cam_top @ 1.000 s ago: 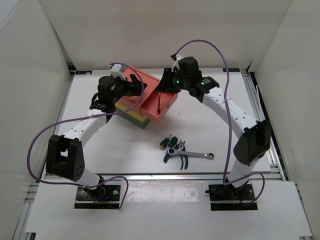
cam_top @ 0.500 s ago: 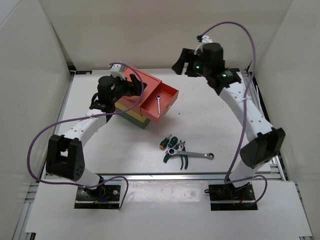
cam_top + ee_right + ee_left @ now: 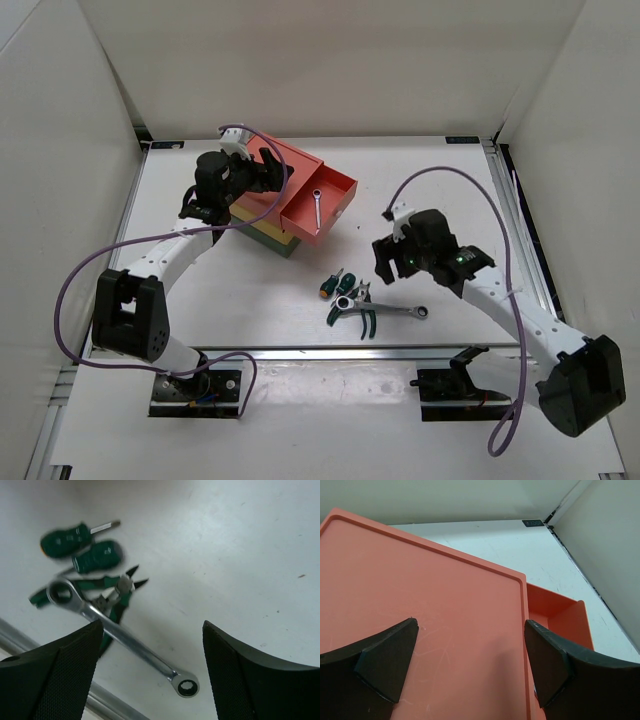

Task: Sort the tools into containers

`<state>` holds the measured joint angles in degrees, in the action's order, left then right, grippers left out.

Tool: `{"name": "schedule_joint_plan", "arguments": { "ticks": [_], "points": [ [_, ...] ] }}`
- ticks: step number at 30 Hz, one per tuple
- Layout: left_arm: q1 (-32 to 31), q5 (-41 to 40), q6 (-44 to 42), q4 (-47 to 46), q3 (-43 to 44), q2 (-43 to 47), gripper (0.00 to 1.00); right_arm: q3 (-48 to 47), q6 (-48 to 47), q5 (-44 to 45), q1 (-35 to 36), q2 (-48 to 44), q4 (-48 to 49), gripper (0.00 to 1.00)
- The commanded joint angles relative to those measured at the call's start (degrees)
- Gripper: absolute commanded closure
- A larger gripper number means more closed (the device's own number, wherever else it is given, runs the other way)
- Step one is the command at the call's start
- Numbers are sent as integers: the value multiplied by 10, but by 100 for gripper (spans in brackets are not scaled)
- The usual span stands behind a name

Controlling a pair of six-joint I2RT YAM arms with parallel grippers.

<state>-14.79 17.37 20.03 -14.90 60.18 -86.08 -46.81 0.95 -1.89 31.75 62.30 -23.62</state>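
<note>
My right gripper should move back and down and turn to straddle the middle of the ratchet wrench's handle (image 3: 385, 308) (image 3: 134, 644), as the ratchet wrench lies across the top of the pliers.
The containers are a stack of drawer boxes: salmon-red top (image 3: 296, 164), yellow middle (image 3: 257, 222), dark green bottom (image 3: 281, 246). The top drawer (image 3: 322, 203) is pulled out with a small silver wrench (image 3: 316, 207) lying in it. My left gripper (image 3: 268, 168) is open just over the salmon lid (image 3: 445, 600), with the open drawer (image 3: 560, 617) beyond. On the table lie a silver ratchet wrench (image 3: 392, 310) (image 3: 117, 632), green-handled pliers (image 3: 352, 314) (image 3: 114, 596) and two stubby screwdrivers (image 3: 331, 283) (image 3: 80, 547). My right gripper (image 3: 383, 262) (image 3: 150, 670) is open and empty, just right of these tools.
White walls close in the table (image 3: 440, 200) on three sides. A metal rail (image 3: 330, 352) (image 3: 107, 702) runs along the near edge, close to the ratchet wrench's ring end.
My right arm has swung away from above the open drawer, leaving the small wrench inside, and come forward to the tools on the table, still well above them. My left arm has not moved.
</note>
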Motion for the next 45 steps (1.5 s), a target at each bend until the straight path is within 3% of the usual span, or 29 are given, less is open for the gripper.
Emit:
{"name": "schedule_joint_plan", "arguments": {
  "ticks": [1,7,11,16,21,26,32,33,35,42,43,45],
  "points": [
    [5,-1,7,96,-20,-25,1,16,-97,-60,-1,13,-15,17],
    [5,2,-3,112,-22,-23,1,22,-209,-165,-15,90,-42,18],
    [5,6,-11,123,-16,-22,1,8,-268,-251,-31,133,-64,24],
    [5,4,-14,124,-14,-27,1,-10,-328,-288,-36,210,-115,31],
    [4,6,-18,125,-13,-30,1,3,-358,-339,-37,221,-112,35],
    [5,4,-24,124,-18,-32,1,25,-344,-321,-20,229,-91,39],
    [5,6,-17,112,-20,-43,1,30,-329,-280,-15,259,-73,66],
    [5,6,-16,110,-19,-44,1,29,-326,-275,-13,265,-70,79],
    [5,6,-14,108,-16,-49,1,24,-321,-270,-15,277,-70,88],
    [5,6,-7,94,-19,-55,1,2,-310,-273,-12,314,-77,90],
    [5,6,-5,95,-18,-55,1,1,-310,-278,-10,317,-77,100],
    [4,6,-5,94,-19,-57,1,-5,-312,-292,-15,319,-87,100]
  ]
}}
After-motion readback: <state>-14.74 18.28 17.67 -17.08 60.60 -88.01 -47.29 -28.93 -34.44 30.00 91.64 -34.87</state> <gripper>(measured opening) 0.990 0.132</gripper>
